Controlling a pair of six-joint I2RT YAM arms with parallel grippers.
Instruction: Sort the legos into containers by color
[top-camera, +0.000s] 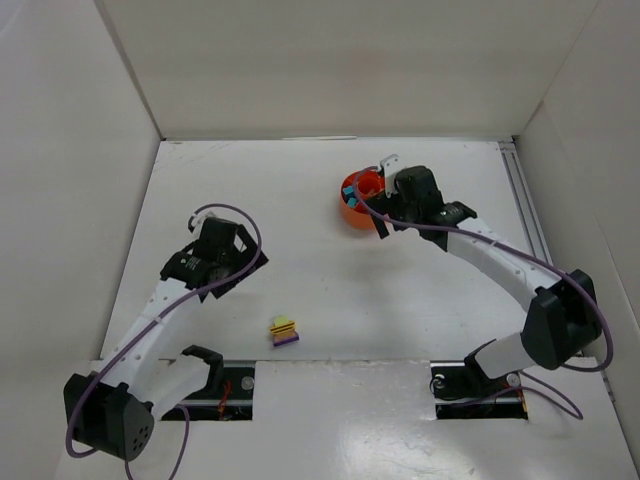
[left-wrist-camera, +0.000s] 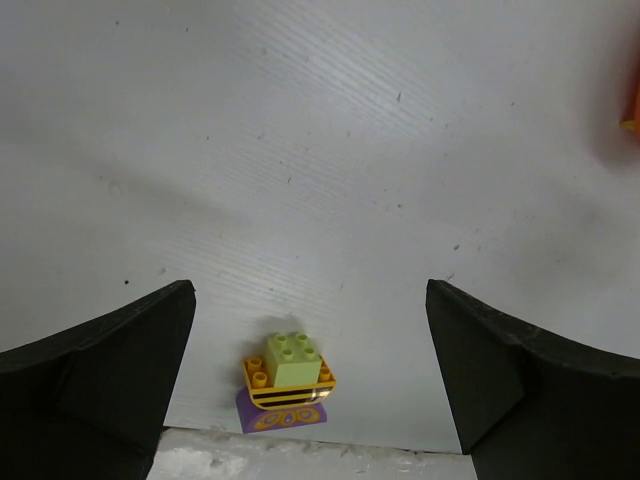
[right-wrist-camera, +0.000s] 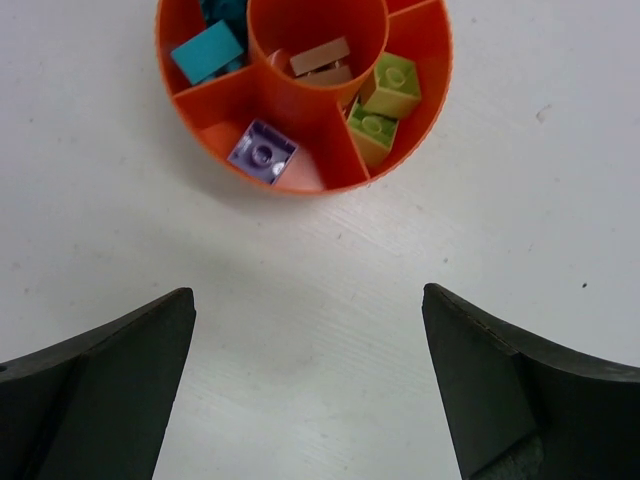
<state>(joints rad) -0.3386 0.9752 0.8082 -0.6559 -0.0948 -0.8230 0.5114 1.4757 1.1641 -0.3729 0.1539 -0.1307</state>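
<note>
The purple piece (top-camera: 286, 340) (left-wrist-camera: 285, 415) carries the stack's other pieces. My left gripper should next move back and to the right in the top view, then go down with its fingers on both sides of that piece.
The round orange dish (top-camera: 352, 203) stands at the back right of the table. In the right wrist view its wall (right-wrist-camera: 300, 185) is ahead of my fingers. It holds a teal brick (right-wrist-camera: 207, 50), an orange-brown brick (right-wrist-camera: 320, 58) in the centre well, two pale yellow-green bricks (right-wrist-camera: 388, 88) and a purple brick (right-wrist-camera: 262, 153). My right gripper (right-wrist-camera: 305, 300) is open and empty, just short of the dish (top-camera: 392, 203). A small stack (top-camera: 284, 331) lies near the front edge: yellow-green brick (left-wrist-camera: 293, 359) on a yellow striped piece (left-wrist-camera: 290, 392) on a purple piece (left-wrist-camera: 285, 415). My left gripper (left-wrist-camera: 310, 300) is open, up behind it (top-camera: 238, 265) and to its left.
White walls enclose the table on the left, back and right. A raised white ledge (left-wrist-camera: 300, 455) with the arm bases runs along the front, just in front of the stack. A sliver of the orange dish (left-wrist-camera: 632, 100) shows at the right edge of the left wrist view.
</note>
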